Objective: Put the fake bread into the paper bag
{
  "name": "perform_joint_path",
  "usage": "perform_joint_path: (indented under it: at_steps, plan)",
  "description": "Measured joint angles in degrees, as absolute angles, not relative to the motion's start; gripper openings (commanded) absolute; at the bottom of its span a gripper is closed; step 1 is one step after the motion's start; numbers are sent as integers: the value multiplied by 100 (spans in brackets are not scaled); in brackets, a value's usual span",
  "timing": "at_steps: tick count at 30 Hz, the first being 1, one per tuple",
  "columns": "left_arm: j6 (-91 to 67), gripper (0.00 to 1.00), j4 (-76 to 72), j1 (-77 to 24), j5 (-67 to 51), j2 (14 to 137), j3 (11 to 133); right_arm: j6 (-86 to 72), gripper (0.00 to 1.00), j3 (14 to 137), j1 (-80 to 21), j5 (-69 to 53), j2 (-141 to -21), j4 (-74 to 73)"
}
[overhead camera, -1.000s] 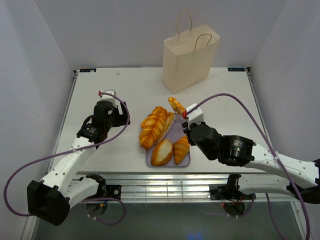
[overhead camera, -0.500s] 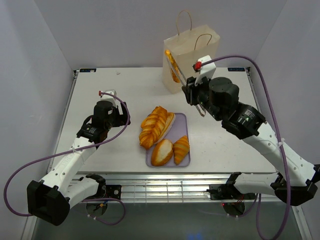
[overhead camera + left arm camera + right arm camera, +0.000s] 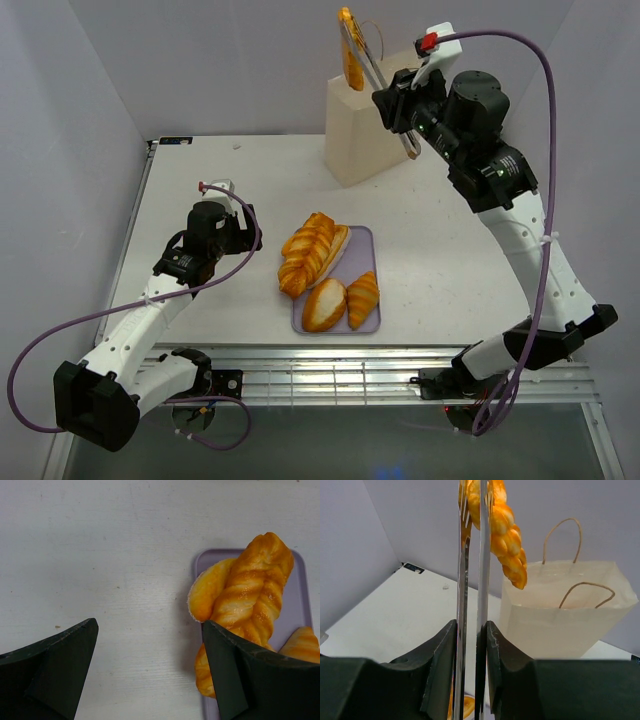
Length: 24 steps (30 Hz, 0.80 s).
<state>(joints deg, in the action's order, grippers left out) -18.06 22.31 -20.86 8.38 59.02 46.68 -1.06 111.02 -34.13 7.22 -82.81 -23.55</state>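
Note:
The bag's opening (image 3: 398, 64) (image 3: 592, 577) lies to my right gripper's right in the wrist view, so next I shift there, because the bread only reaches the opening's corner, and then open the tongs to release the bread.
My right gripper (image 3: 398, 108) is raised high at the back and shut on metal tongs (image 3: 372, 72). The tongs pinch a golden braided bread (image 3: 349, 52) just above the left side of the cream paper bag (image 3: 365, 135). In the right wrist view the tongs (image 3: 470, 575) hold the bread (image 3: 506, 537) over the bag's open mouth (image 3: 565, 612). A braided loaf (image 3: 308, 250), an oval roll (image 3: 324, 305) and a croissant (image 3: 363, 298) lie on the lilac tray (image 3: 365, 262). My left gripper (image 3: 238, 226) is open and empty, left of the tray, and the loaf shows in its view (image 3: 252, 587).
The bag stands upright at the back of the table with two cord handles (image 3: 567, 540). White walls close in the table at the back and both sides. The tray (image 3: 302, 615) lies near the table's front edge.
My right arm has lifted the tongs and braided bread from beside the tray up and back to above the bag's left side. The left arm has not moved.

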Motion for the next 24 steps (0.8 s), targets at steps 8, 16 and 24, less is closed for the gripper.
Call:
perform_joint_path:
  at_steps: [8,16,24]
  plan:
    - [-1806,96,2231,-2086,784,5913,4668,-40,21,11397,-2781,239,-8788,-2202]
    - [-1804,96,2228,-2086,766,6014,4668,93,20,11395,-2279,-246,-9238,-1975]
    - [-1804,96,2231,-2086,768,6073,4668,148,20,11395,-1688,-617,-9553,-1774]
